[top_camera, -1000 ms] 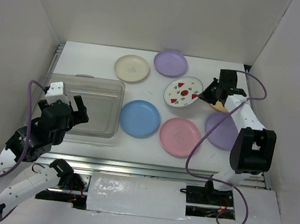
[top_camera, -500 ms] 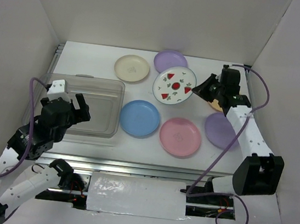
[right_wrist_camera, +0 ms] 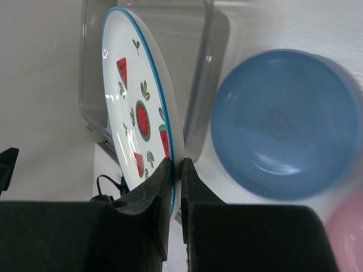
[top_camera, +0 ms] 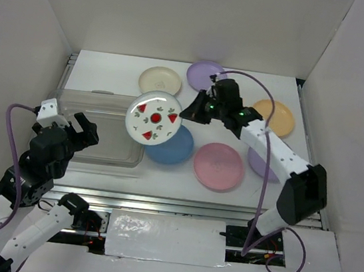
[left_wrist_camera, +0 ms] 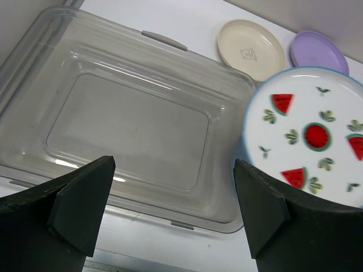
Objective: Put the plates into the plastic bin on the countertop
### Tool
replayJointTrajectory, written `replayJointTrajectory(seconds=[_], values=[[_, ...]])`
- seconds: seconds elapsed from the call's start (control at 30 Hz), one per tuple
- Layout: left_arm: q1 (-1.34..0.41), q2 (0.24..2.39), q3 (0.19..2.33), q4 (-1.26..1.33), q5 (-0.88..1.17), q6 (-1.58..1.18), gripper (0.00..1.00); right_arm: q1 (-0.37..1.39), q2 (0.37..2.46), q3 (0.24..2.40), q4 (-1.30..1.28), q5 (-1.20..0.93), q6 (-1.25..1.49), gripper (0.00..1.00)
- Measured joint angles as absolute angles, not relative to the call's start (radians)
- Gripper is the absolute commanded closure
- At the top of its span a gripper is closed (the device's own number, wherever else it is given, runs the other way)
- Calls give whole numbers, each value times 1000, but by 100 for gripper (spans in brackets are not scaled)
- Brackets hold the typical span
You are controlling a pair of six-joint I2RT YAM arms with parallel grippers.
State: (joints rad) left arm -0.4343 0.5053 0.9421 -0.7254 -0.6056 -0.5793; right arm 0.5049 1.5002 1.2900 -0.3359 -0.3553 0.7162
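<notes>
My right gripper moves over the empty bin (right_wrist_camera: 171, 41) next and lowers the white plate inside, since the plate hangs at the bin's edge by the blue plate.
My right gripper (top_camera: 185, 113) is shut on the rim of the white plate with red prints (top_camera: 153, 116), holding it tilted in the air at the clear plastic bin's (top_camera: 92, 154) right edge. In the right wrist view the jaws (right_wrist_camera: 177, 164) pinch that plate's (right_wrist_camera: 136, 107) edge. The bin holds no plates. My left gripper (top_camera: 75, 130) hovers open and empty above the bin's near-left part; its view shows the bin (left_wrist_camera: 85, 56) and the held plate (left_wrist_camera: 309, 141). On the white countertop (top_camera: 110, 73) lie the cream (top_camera: 160, 79), lilac (top_camera: 203, 74), orange (top_camera: 277, 117), blue (top_camera: 170, 148) and pink (top_camera: 218, 165) plates.
A second lilac plate (top_camera: 259, 165) lies at the right, mostly hidden under my right arm. White walls close in the countertop on the left, back and right. A metal rail (top_camera: 179, 206) runs along the near edge.
My right gripper has carried the printed plate left from the right side of the table to the bin's right edge, uncovering the orange plate. My left gripper drew back slightly toward the left.
</notes>
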Motion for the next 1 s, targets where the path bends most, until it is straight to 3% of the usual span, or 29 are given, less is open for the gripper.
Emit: replayJointTrajectory(seconds=[0.23, 0.5, 1.0], values=[[-434, 524, 942, -732, -617, -580, 1, 651, 1788, 1478, -278, -335, 789, 100], [-433, 523, 942, -732, -626, -579, 1, 758, 2154, 1907, -307, -287, 815, 100], [-433, 519, 941, -731, -623, -575, 1, 809, 2310, 1944, -326, -242, 848, 97]])
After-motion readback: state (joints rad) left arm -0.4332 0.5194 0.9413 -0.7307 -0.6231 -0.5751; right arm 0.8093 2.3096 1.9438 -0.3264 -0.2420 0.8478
